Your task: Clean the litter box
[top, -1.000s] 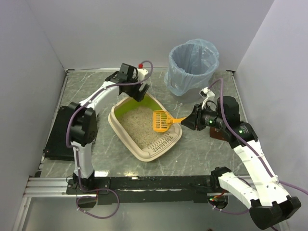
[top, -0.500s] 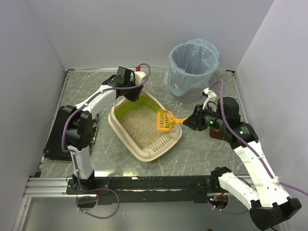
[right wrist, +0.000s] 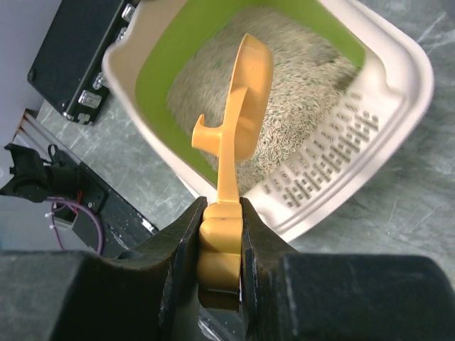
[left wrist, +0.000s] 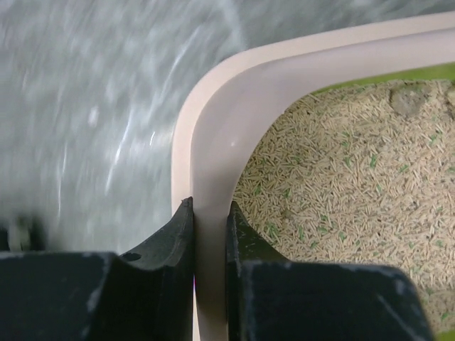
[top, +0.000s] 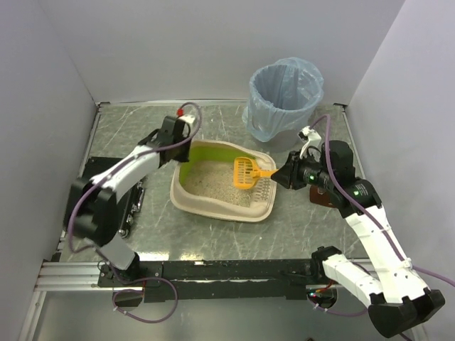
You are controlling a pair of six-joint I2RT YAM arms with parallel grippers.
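The tabletop (top: pixel 163 190) beside the black box is back of the left gripper and to its left in the top view, so the left gripper will drag the litter box's rim there next and release it.
The litter box (top: pixel 220 212) lies mid-table, cream-rimmed with a lime-green inner wall and beige litter, its slotted lip (top: pixel 261 192) at the right end. My left gripper (top: pixel 179 153) is at its far left corner. In the left wrist view the left gripper (left wrist: pixel 210 206) is shut on the cream rim (left wrist: pixel 234 99), one finger outside and one over the litter (left wrist: pixel 341 163). My right gripper (top: pixel 279 175) is shut on the handle of the orange slotted scoop (top: pixel 245 172), held over the box's right end. In the right wrist view the right gripper (right wrist: pixel 222 209) clamps the scoop (right wrist: pixel 245 92), turned edge-on above the litter.
A grey round bin with a light-blue bag (top: pixel 284 99) stands at the back right, just behind the litter box. A black box (top: pixel 89 192) sits by the left arm. White walls enclose the table on three sides.
The left gripper has closed on the box's rim and swung that end left and toward the near edge, turning the box so its length lies across the table. The scoop has barely moved.
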